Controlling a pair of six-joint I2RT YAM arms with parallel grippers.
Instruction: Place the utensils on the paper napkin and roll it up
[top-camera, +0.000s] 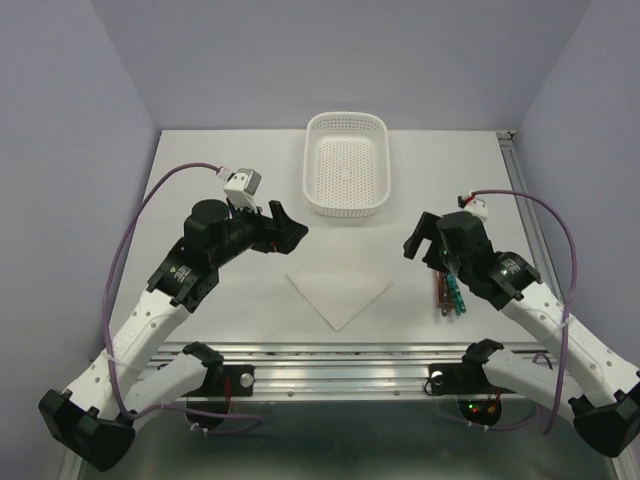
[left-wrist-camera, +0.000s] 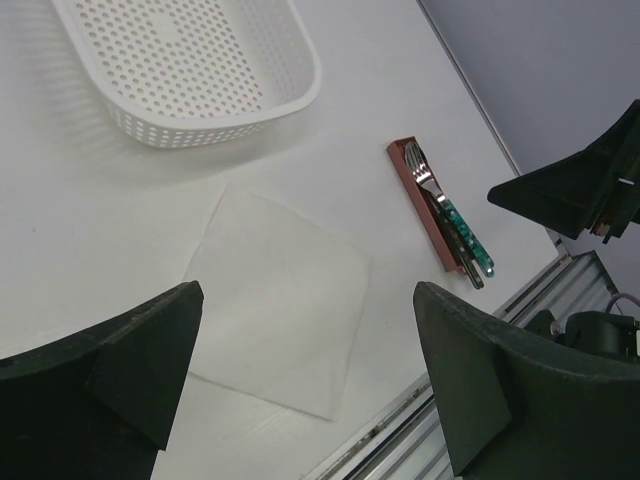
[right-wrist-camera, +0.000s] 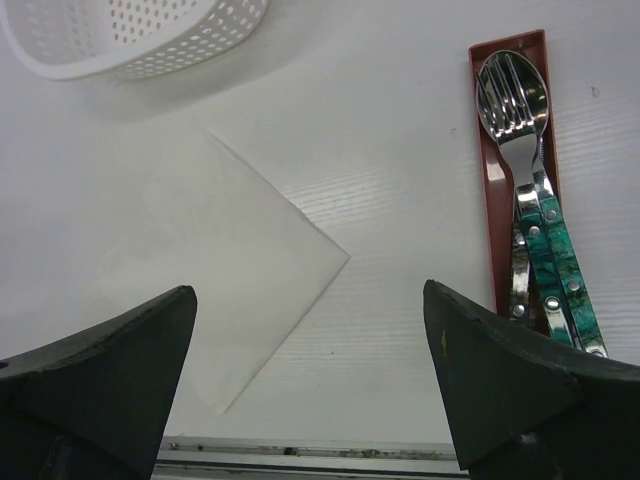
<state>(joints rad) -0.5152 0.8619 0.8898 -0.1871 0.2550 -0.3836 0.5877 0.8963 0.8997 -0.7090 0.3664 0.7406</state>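
Note:
The fork's handle lies below my right gripper, to the right in the top view. My right gripper will move across and down onto the fork's green handle by the fork's neck (top-camera: 446, 279) (right-wrist-camera: 531, 223).
The paper napkin (top-camera: 340, 295) lies flat on the table as a white diamond between the arms; it also shows in the left wrist view (left-wrist-camera: 280, 310) and the right wrist view (right-wrist-camera: 200, 270). The utensils (top-camera: 452, 296), a silver spoon with a fork stacked on it, both with green marbled handles, lie in a narrow red-brown holder to the napkin's right (left-wrist-camera: 450, 215) (right-wrist-camera: 530, 200). My left gripper (top-camera: 287, 228) hovers open and empty above the napkin's far left side (left-wrist-camera: 306, 290). My right gripper (top-camera: 418, 240) hovers open and empty between napkin and utensils (right-wrist-camera: 308, 290).
A white perforated basket (top-camera: 310, 170) stands empty at the back centre, beyond the napkin (left-wrist-camera: 300, 90) (right-wrist-camera: 150, 50). A metal rail (top-camera: 340, 355) runs along the table's near edge. Grey walls enclose the table on three sides.

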